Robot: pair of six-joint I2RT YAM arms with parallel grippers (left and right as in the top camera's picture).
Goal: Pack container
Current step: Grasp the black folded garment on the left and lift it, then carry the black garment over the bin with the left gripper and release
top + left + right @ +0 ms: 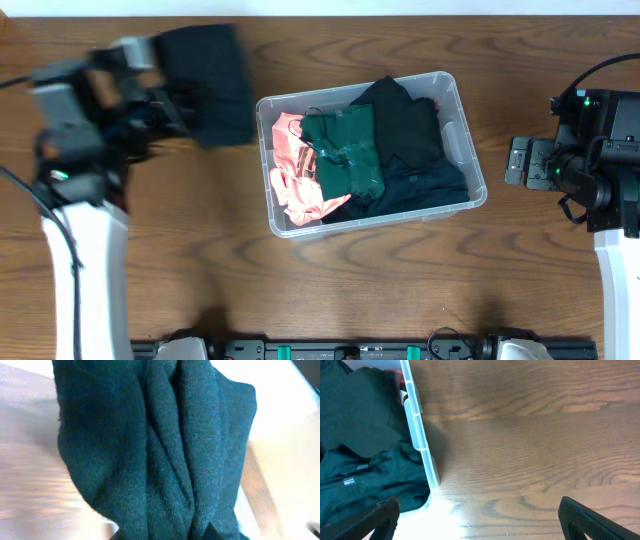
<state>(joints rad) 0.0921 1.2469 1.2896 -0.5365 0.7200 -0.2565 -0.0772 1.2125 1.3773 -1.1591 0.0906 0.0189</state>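
My left gripper holds the dark knit garment, which hangs outside. Next, it will move the garment past the pink and green garments and down onto the container's black clothes [408, 150].
The clear plastic container [460, 140] sits at the table's middle and holds pink, green and dark clothes. My left gripper [165, 105] is left of it, raised, shut on a dark knit garment [210, 85] that hangs toward the container; the arm is blurred. In the left wrist view the garment [160, 450] covers the middle of the frame and hides the fingers. My right gripper [522, 162] is open and empty, just right of the container. In the right wrist view its fingers [480, 515] are spread wide over bare table, with the container's rim [417, 435] at left.
Pink garment [295, 165], green garment [345, 150] and black clothes [410, 125] fill the container. Bare wooden table lies in front of the container and at its right [530, 435]. A black rail [350, 350] runs along the front edge.
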